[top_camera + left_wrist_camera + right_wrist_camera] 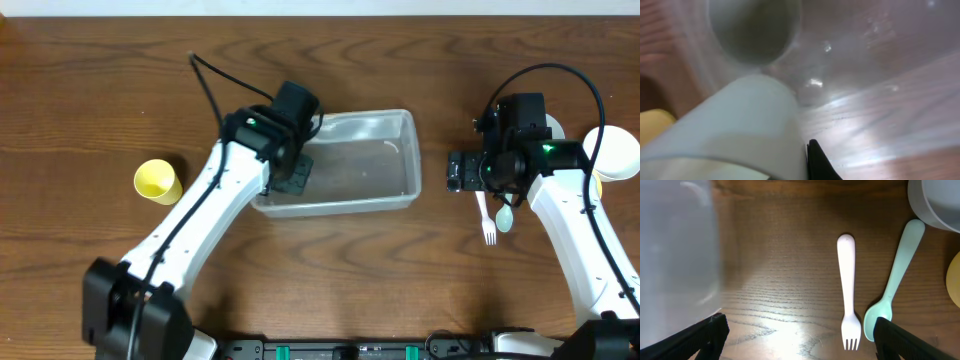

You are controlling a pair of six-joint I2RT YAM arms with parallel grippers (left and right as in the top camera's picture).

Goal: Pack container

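The pale grey-white cup goes down with my left gripper into the container's near corner (pixel 264 203) next, for release there. Another cup already takes the far corner of that end of the container.
The clear plastic container (pixel 385 125) lies in the middle of the table. My left gripper (pixel 293 172) is inside its left end, shut on a pale grey-white cup (pixel 740 125). One black finger (pixel 815 157) presses the cup's side and the other is hidden behind it. The container's floor (pixel 880 75) shows behind the cup in the left wrist view. My right gripper (pixel 465 172) is open and empty just right of the container, low over the table (pixel 800 335). A white fork (pixel 847 295) and a mint spoon (pixel 892 285) lie between its fingers; the container's wall (pixel 675 250) is at the left.
A yellow cup (pixel 157 181) stands upright at the left. A white bowl (pixel 615 152) sits at the right edge, with something yellow (pixel 955 285) under it. The fork (pixel 487 218) and spoon (pixel 504 215) lie beside the right arm. A dim round shape (pixel 755 30) shows through the container.
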